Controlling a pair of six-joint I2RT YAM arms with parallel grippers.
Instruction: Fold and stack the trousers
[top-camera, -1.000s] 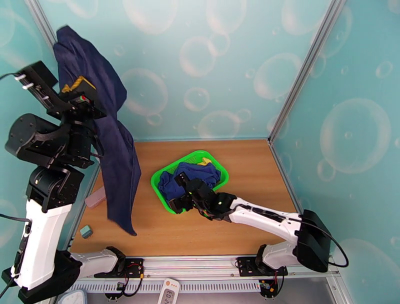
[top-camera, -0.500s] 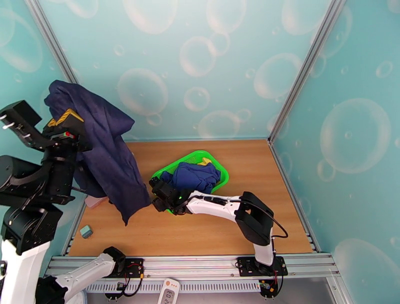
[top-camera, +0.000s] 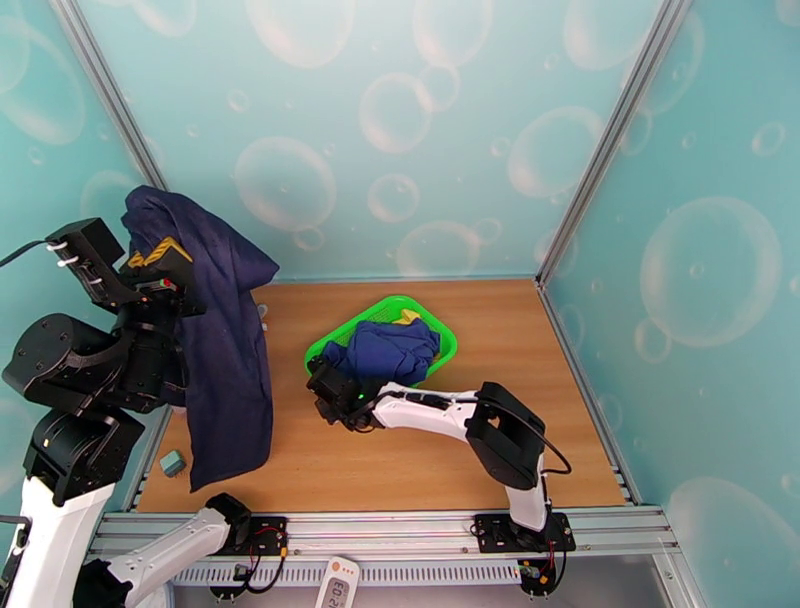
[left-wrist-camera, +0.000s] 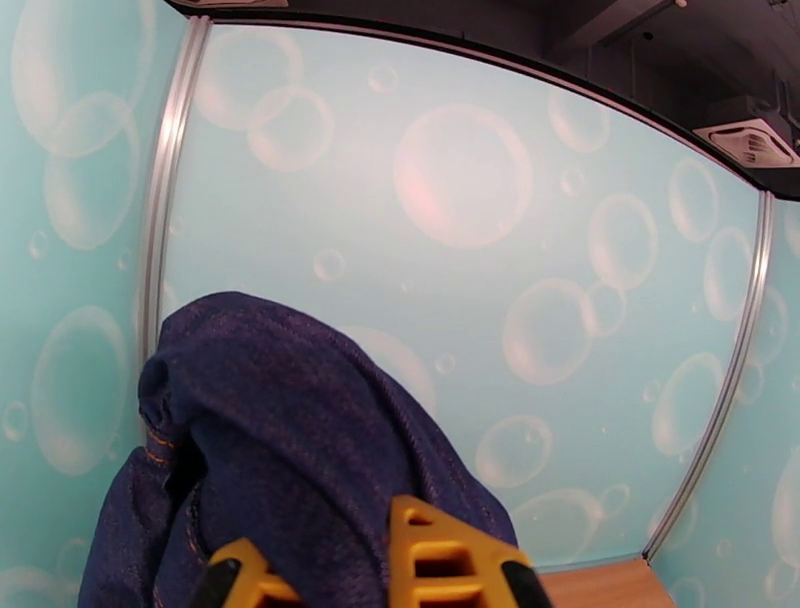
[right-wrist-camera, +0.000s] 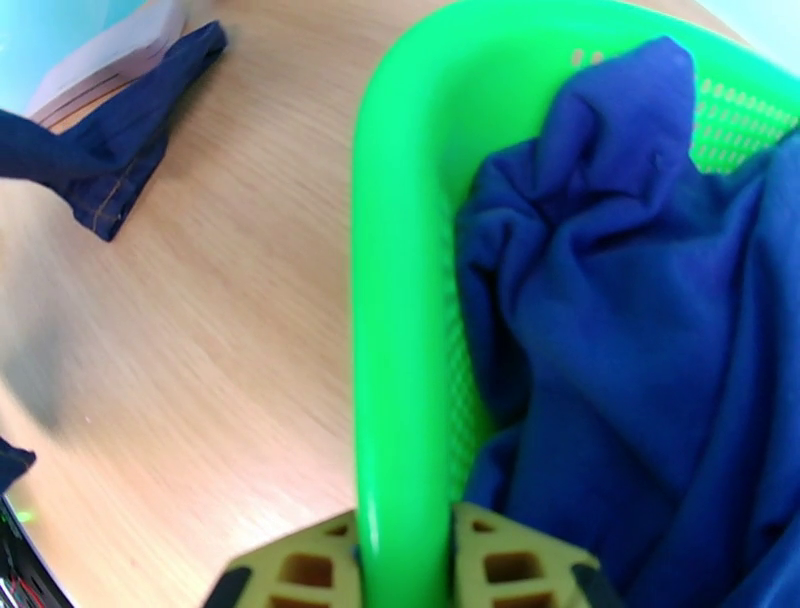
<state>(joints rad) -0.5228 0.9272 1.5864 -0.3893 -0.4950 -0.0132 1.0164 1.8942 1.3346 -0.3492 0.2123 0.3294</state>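
The basket (top-camera: 450, 345) is in the middle of the table, so my right gripper will next slide it outward, away from the trousers, to the far corner of the table and let go of the basket's rim.
The dark navy denim trousers (top-camera: 225, 350) hang from my left gripper (top-camera: 160, 265), held high at the left, and their lower end hangs above the table near its front left. In the left wrist view the denim (left-wrist-camera: 280, 430) with orange stitching bunches over my left gripper (left-wrist-camera: 350, 575), which is shut on it. My right gripper (top-camera: 328, 388) sits at the near-left corner of the green basket (top-camera: 450, 345). In the right wrist view the right gripper (right-wrist-camera: 400, 565) is shut on the basket's rim (right-wrist-camera: 390, 300), and a trouser leg end (right-wrist-camera: 130, 170) hangs above the wood beyond.
A royal-blue garment (top-camera: 385, 350) with yellow trim fills the basket, also seen as blue cloth (right-wrist-camera: 620, 300). A small teal block (top-camera: 172, 462) lies at the table's front left. A pale pink block (right-wrist-camera: 110, 60) sits by the left wall. Aluminium frame posts bound the table.
My left arm has come down from its highest reach and the trousers' lower end still hangs above the table. My right gripper moved left to the basket's near-left rim and closed on it.
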